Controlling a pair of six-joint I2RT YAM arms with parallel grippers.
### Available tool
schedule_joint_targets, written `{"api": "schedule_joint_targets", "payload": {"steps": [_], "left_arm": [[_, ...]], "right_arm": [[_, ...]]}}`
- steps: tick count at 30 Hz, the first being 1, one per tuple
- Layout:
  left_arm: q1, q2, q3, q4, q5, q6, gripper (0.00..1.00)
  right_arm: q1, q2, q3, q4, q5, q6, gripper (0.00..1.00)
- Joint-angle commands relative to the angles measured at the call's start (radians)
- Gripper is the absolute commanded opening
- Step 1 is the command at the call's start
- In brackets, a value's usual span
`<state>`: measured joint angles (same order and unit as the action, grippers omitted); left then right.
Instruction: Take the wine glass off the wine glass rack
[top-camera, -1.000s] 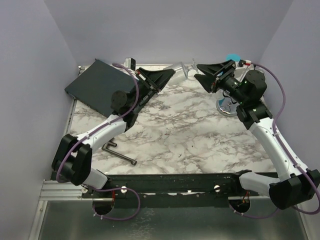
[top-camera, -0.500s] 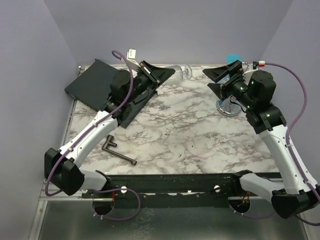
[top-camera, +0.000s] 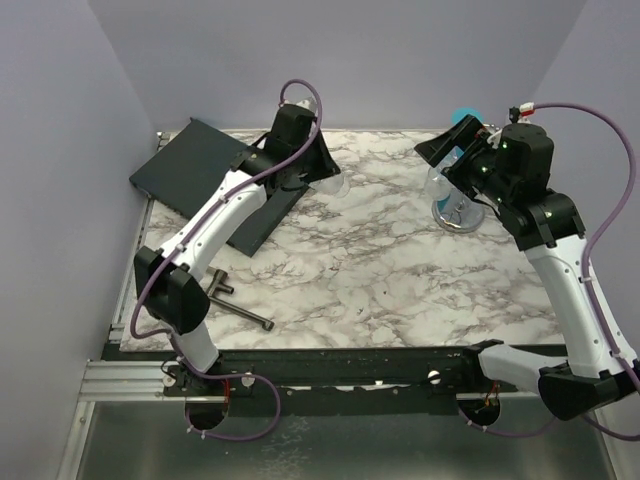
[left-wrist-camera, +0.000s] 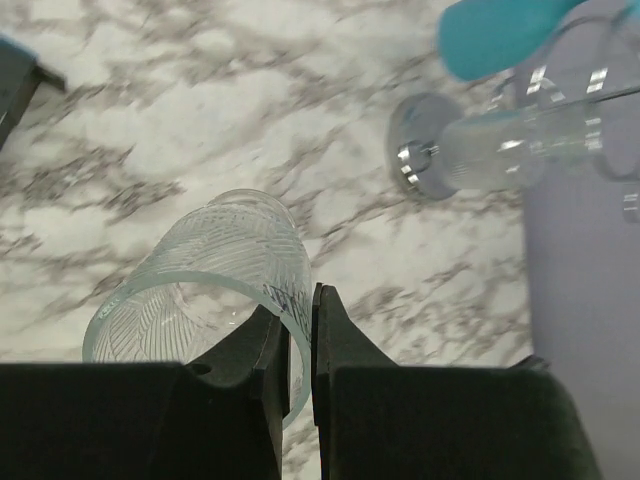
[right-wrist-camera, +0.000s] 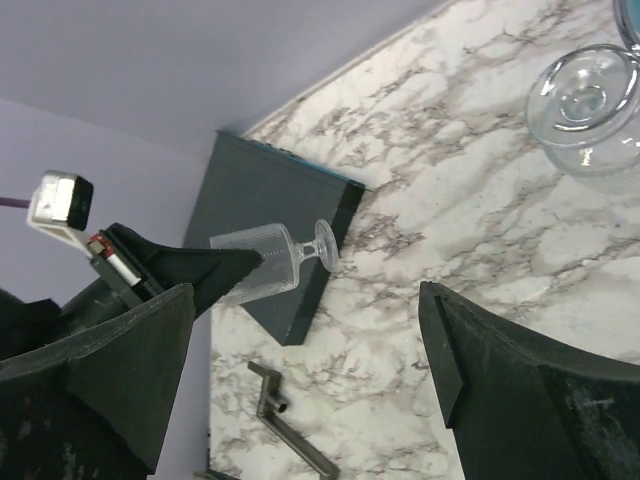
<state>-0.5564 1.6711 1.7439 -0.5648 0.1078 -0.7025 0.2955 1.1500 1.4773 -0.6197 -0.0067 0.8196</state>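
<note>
My left gripper moves back and down to the marble beside the dark flat box next, glass foot first, and releases the rim of the glass, since the marble lies bare.
My left gripper is shut on the rim of a ribbed clear wine glass, one finger inside the bowl and one outside. The glass hangs tilted in the air above the edge of a dark flat box, well left of the wine glass rack. The rack's shiny round base stands at the table's back right. My right gripper hovers just above and left of the rack, jaws wide open and empty. From above, my left gripper is at the back middle.
Another clear glass is at the rack, with a teal object behind it. The dark flat box lies at the back left. A metal L-shaped tool lies near the left front. Lilac walls close in three sides.
My left arm has carried the glass lower and a little nearer. My right gripper has opened wide and drawn back toward the rack.
</note>
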Motion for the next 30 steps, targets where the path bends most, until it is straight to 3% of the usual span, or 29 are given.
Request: {"api": "schedule_joint_targets", "payload": {"steps": [1,19,30], "left_arm": [[0.000,0.072,0.074,-0.241,-0.100,0.136,0.00],[-0.017,0.308,0.065,-0.296,-0.200,0.245,0.00],[-0.050,0.353,0.073,-0.296,-0.238,0.254,0.00]], "right_arm": [[0.007,0.026,0.044,-0.084,0.064,-0.099,1.00],[-0.021,-0.036,-0.058,-0.066,0.163,-0.112,1.00],[-0.336,-0.052,-0.216,0.039,-0.292,-0.093,1.00]]}}
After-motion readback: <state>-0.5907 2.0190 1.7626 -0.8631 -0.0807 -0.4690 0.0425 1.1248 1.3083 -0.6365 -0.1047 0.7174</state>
